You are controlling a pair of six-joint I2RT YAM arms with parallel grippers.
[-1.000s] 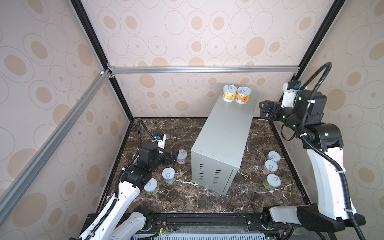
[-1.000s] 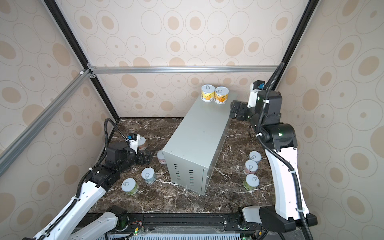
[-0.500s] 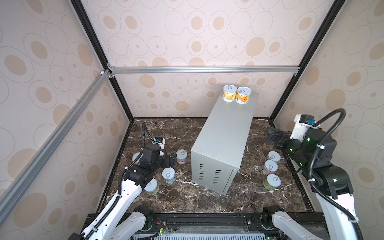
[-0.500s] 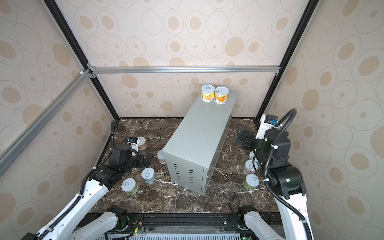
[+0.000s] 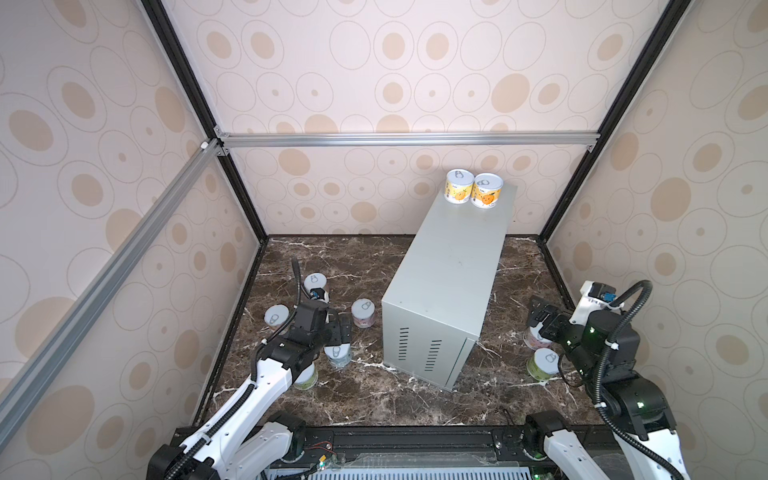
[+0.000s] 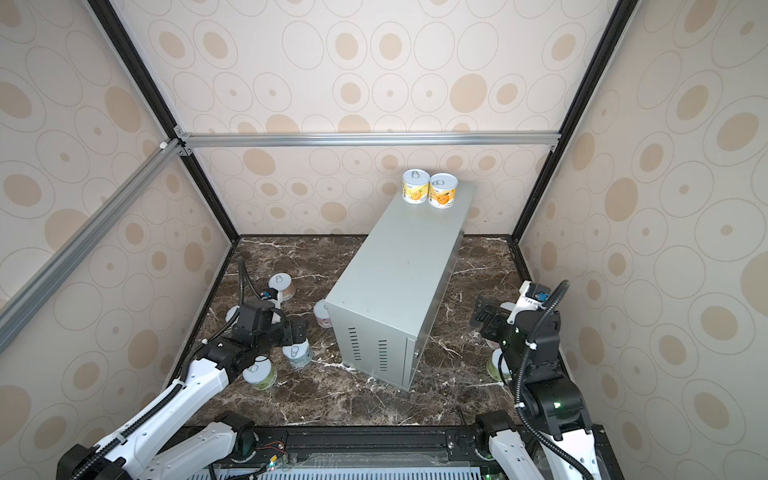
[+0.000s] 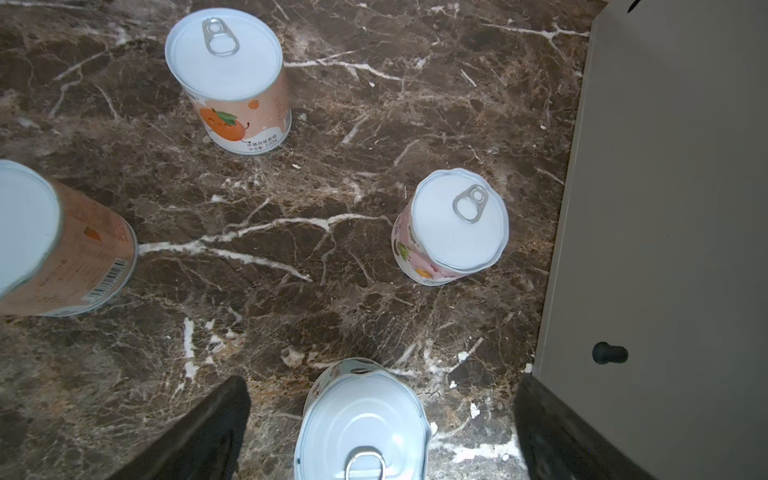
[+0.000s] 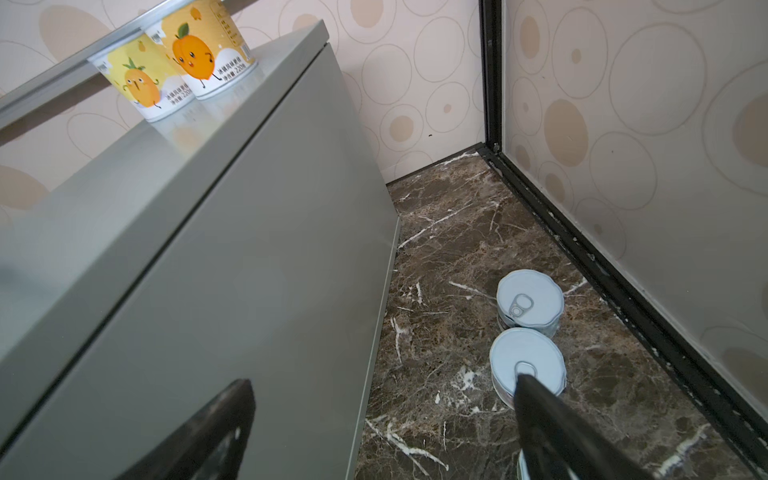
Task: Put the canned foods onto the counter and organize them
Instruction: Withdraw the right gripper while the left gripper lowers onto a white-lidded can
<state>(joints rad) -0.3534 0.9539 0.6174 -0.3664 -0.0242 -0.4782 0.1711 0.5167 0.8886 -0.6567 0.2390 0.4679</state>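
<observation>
The can's lid is still below my open fingers, so my left gripper will next move down around the sides of the pale blue can and close.
The counter is a tall grey box, with two yellow-orange cans at its far end. My left gripper hangs open just above a pale blue can, which sits below its fingers untouched. Near it on the floor stand a pink can, two salmon cans and a green can. My right gripper is open and high beside the counter, over the right-hand cans. It holds nothing.
The floor is dark brown marble. Patterned walls with black frame posts close in the back and both sides. A green can stands by the right arm. The counter's near end has vent slots.
The right arm has drawn back from beside the counter's far end towards the floor cans on the right. The left gripper has shifted slightly nearer, over the pale blue can.
</observation>
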